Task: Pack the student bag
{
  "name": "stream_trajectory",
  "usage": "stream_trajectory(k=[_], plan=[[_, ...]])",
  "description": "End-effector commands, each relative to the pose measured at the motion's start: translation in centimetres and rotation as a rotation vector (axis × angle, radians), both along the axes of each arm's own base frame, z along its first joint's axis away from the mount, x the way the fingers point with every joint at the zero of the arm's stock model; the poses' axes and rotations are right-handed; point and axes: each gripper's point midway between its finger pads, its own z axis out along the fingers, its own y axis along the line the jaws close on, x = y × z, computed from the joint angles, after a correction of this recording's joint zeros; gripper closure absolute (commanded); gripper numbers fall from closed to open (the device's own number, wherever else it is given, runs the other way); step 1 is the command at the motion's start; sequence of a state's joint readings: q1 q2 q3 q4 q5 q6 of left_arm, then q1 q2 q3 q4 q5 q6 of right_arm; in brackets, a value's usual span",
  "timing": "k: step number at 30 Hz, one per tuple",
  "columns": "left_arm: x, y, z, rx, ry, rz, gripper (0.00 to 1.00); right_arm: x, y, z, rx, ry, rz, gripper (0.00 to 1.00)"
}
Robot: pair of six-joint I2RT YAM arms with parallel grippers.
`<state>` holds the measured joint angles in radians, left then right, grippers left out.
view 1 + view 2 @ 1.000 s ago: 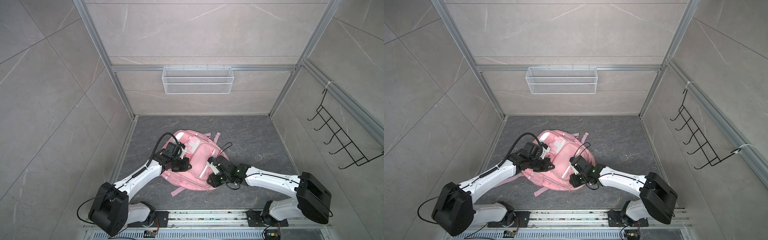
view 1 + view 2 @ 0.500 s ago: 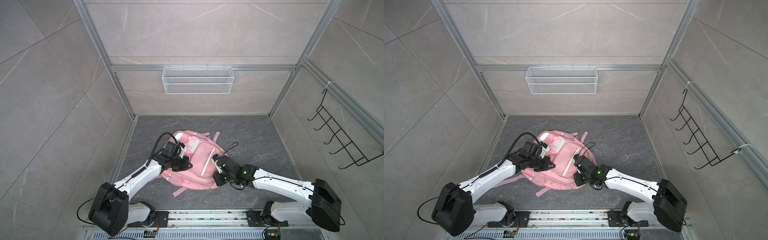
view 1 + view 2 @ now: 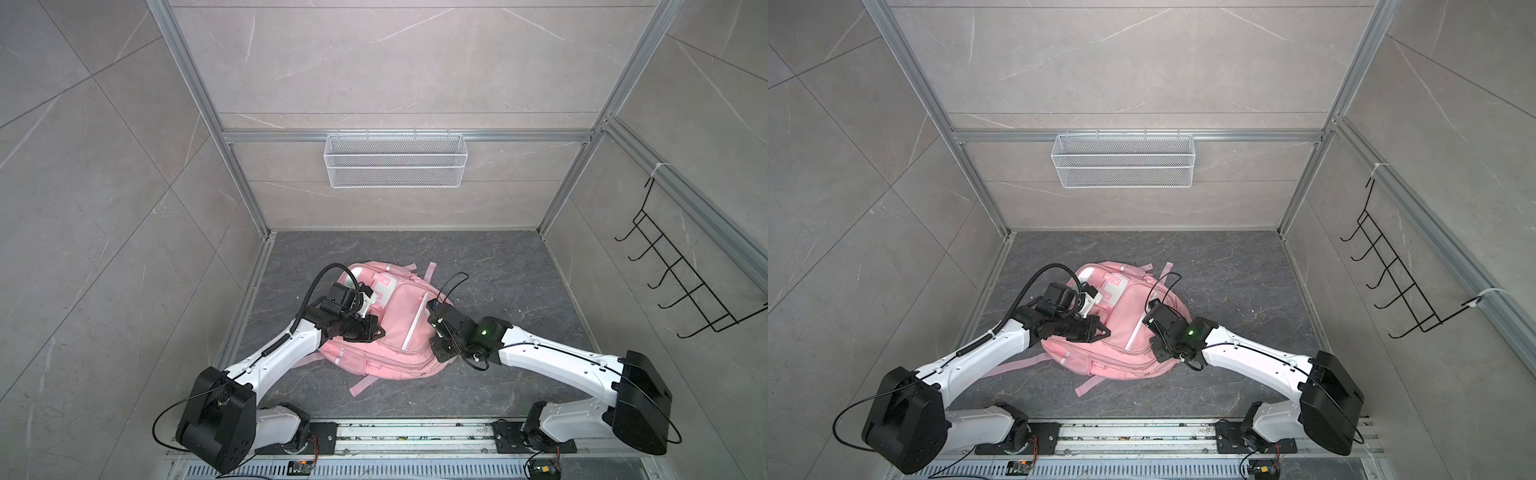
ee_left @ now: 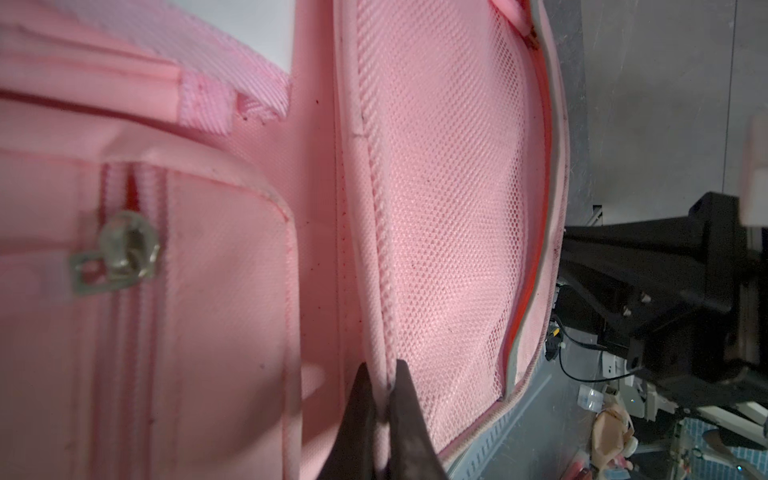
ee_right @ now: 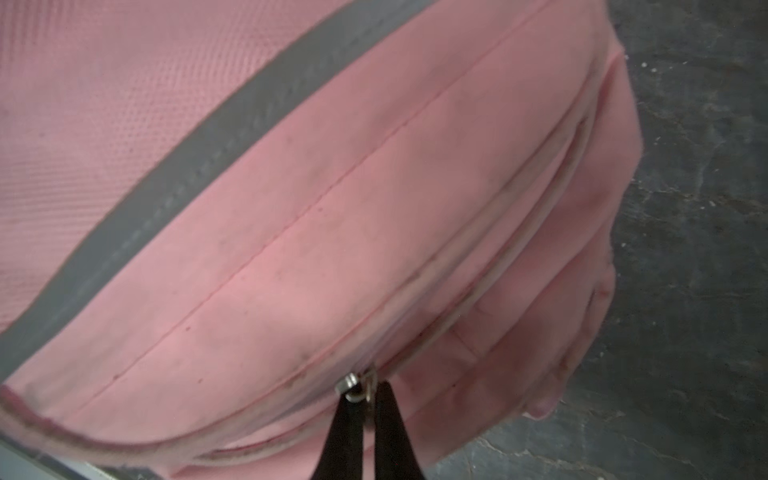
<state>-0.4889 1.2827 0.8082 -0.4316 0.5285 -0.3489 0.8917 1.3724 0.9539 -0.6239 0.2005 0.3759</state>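
The zip's track runs on ahead. My right gripper will next draw the zip pull (image 5: 353, 384) outward along the side zip toward the zip's far end (image 5: 586, 121) and release it.
The student bag (image 3: 399, 316) (image 3: 1125, 316) is a pink backpack lying flat on the dark floor between both arms. My left gripper (image 3: 380, 332) (image 4: 384, 374) rests on the bag's left part, shut on a pink piped seam beside a mesh pocket (image 4: 449, 208). A metal zip slider (image 4: 120, 253) shows on another pocket nearby. My right gripper (image 3: 1152, 332) (image 5: 368, 392) sits at the bag's right edge. It is shut on a small metal zip pull (image 5: 353, 384) of a closed side zip. A grey reflective stripe (image 5: 187, 166) crosses the fabric above it.
A white wire basket (image 3: 395, 160) hangs on the back wall. A black hook rack (image 3: 681, 282) is fixed to the right wall. A loose pink strap (image 3: 365, 382) trails toward the front rail (image 3: 415, 432). Side walls close in the floor.
The right gripper's jaws have closed onto the zip pull, and the right arm's elbow has swung out to the right. The left arm has stayed put, and the bag has turned slightly, its front end shifting right.
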Motion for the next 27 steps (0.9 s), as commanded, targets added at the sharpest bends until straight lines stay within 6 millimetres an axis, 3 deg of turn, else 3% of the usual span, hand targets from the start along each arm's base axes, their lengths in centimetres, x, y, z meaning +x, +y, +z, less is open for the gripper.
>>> stream_trajectory(k=[1, 8, 14, 22, 27], plan=[[-2.0, 1.4, 0.7, 0.051, -0.011, -0.101, 1.0, 2.7, -5.4, 0.4, -0.196, -0.052, -0.122, 1.0], [-3.8, 0.5, 0.5, 0.023, 0.005, -0.176, 1.0, 6.8, -6.6, 2.2, -0.154, -0.087, -0.124, 1.0], [-4.6, -0.1, 0.1, 0.018, 0.013, -0.214, 1.0, 9.7, -4.4, 3.0, -0.116, -0.136, 0.05, 1.0], [-6.1, -1.0, -1.2, 0.052, 0.048, -0.28, 1.0, 14.0, -4.5, 4.1, -0.045, -0.182, 0.136, 1.0], [-6.6, -1.3, -1.2, 0.044, 0.053, -0.299, 1.0, 15.0, -2.8, 4.0, -0.027, -0.15, 0.25, 1.0]])
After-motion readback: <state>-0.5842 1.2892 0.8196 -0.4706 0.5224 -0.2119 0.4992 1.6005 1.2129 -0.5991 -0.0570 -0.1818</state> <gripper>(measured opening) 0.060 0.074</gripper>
